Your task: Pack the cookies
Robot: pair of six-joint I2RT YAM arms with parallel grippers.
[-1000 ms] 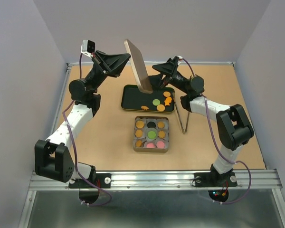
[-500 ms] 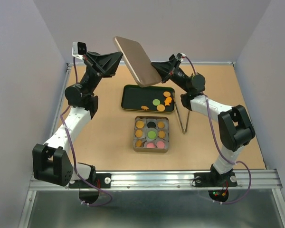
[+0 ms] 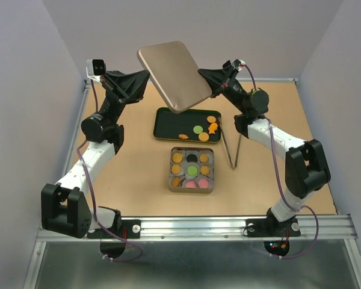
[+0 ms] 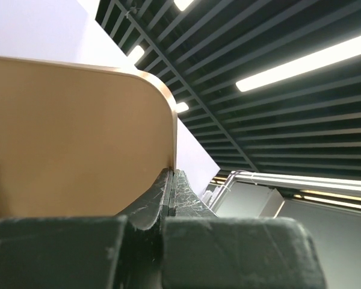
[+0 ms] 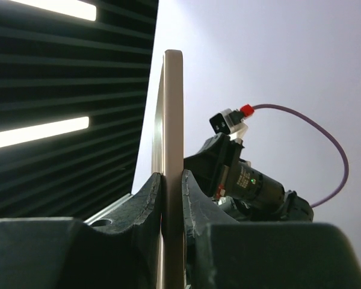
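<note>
The square tin is still uncovered, below and back of my right gripper, which should next swing back and down, level the tilted lid there and release it.
A tan metal lid hangs tilted in the air above the dark green tray. My left gripper is shut on the lid's left rim, and my right gripper is shut on its right edge. In the left wrist view the lid fills the left side above the closed left gripper. The right wrist view shows the lid edge-on, clamped in the right gripper. Loose cookies, orange and green, lie on the tray. More cookies sit in the compartments of the square tin.
A pair of metal tongs stands right of the tin. The board's raised edges and the grey walls close in the workspace. The left arm's wrist shows behind the lid in the right wrist view.
The lid swung from nearly upright over the tray to a raised, flatter tilt. My right gripper closed on its right edge, and both arms lifted.
</note>
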